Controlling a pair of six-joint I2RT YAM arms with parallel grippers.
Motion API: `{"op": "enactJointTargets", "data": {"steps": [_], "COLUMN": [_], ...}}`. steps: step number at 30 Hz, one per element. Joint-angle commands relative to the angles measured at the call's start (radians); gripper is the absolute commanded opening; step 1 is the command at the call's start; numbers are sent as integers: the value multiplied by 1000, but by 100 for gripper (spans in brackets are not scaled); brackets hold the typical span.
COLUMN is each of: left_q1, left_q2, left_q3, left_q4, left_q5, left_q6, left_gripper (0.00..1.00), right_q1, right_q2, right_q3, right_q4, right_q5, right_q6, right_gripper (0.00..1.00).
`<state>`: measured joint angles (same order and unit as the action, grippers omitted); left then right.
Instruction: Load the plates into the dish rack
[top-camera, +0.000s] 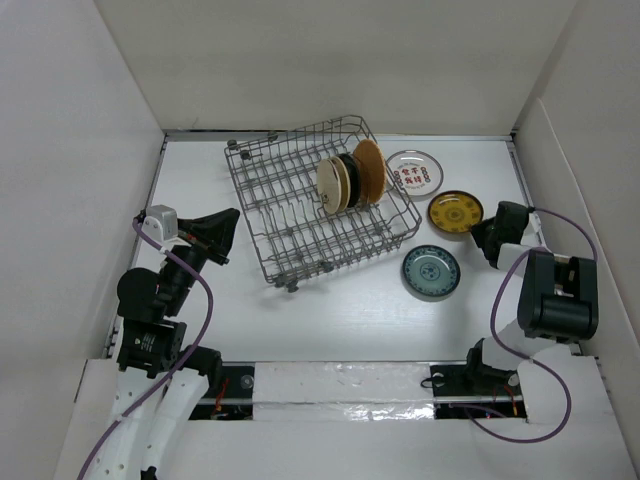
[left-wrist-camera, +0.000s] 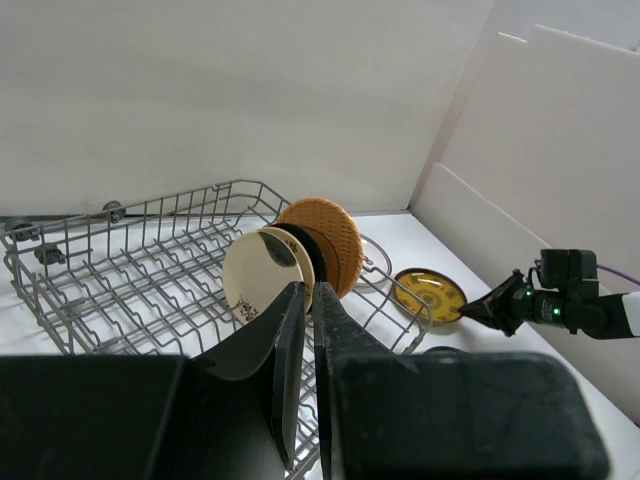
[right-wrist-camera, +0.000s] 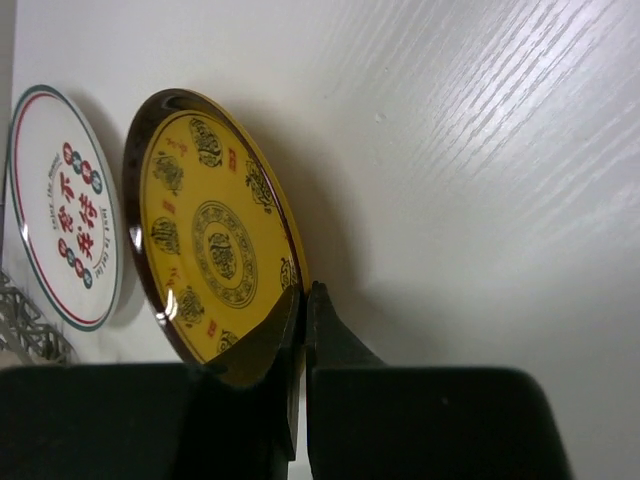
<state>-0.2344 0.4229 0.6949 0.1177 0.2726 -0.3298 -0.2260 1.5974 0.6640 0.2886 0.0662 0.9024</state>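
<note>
The rack's empty slots beside the cream plate (top-camera: 330, 185) lie left of my right gripper in the top view, so I will lift the yellow plate (top-camera: 455, 212) across, lower and release it.
The grey wire dish rack (top-camera: 290, 200) stands mid-table and also shows in the left wrist view (left-wrist-camera: 130, 260). A cream plate (top-camera: 330, 185), a black plate (top-camera: 349, 175) and an orange-brown plate (top-camera: 370, 170) stand on edge in its right end. To its right, a white plate with red marks (top-camera: 414, 171), a patterned yellow plate (top-camera: 455, 212) and a patterned teal plate (top-camera: 431, 271) are on the table. My right gripper (right-wrist-camera: 303, 292) is shut on the yellow plate's (right-wrist-camera: 215, 240) near rim. My left gripper (left-wrist-camera: 308, 290) is shut and empty, left of the rack and pointing at it.
White walls enclose the table on the left, back and right. The right arm's base (top-camera: 447, 381) sits near the right wall. The white plate (right-wrist-camera: 60, 235) lies just beyond the yellow one. The left gripper (top-camera: 228, 228) is a short way from the rack's left corner.
</note>
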Motion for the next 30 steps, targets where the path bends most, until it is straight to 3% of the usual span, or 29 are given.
{"op": "enactJointTargets", "data": {"steps": [1, 8, 12, 16, 23, 30], "left_q1": [-5, -5, -5, -5, -5, -5], "left_q2": [-6, 2, 2, 22, 30, 33], "left_q3": [9, 9, 9, 17, 20, 22], "left_q4": [33, 33, 34, 20, 11, 2], "left_q5": [-4, -4, -22, -18, -38, -53], "left_q6": [8, 11, 17, 21, 32, 41], "left_gripper": [6, 6, 6, 6, 7, 7], "right_q1": [-10, 171, 351, 610, 954, 1119], "right_q2": [-146, -431, -508, -525, -256, 178], "right_q3": [-18, 34, 140, 230, 597, 1067], "right_q4": [4, -83, -106, 16, -32, -316], "right_q5": [93, 325, 500, 587, 639, 829], "right_q6": [-2, -109, -203, -391, -752, -1028], "right_gripper": [0, 0, 0, 0, 0, 0]}}
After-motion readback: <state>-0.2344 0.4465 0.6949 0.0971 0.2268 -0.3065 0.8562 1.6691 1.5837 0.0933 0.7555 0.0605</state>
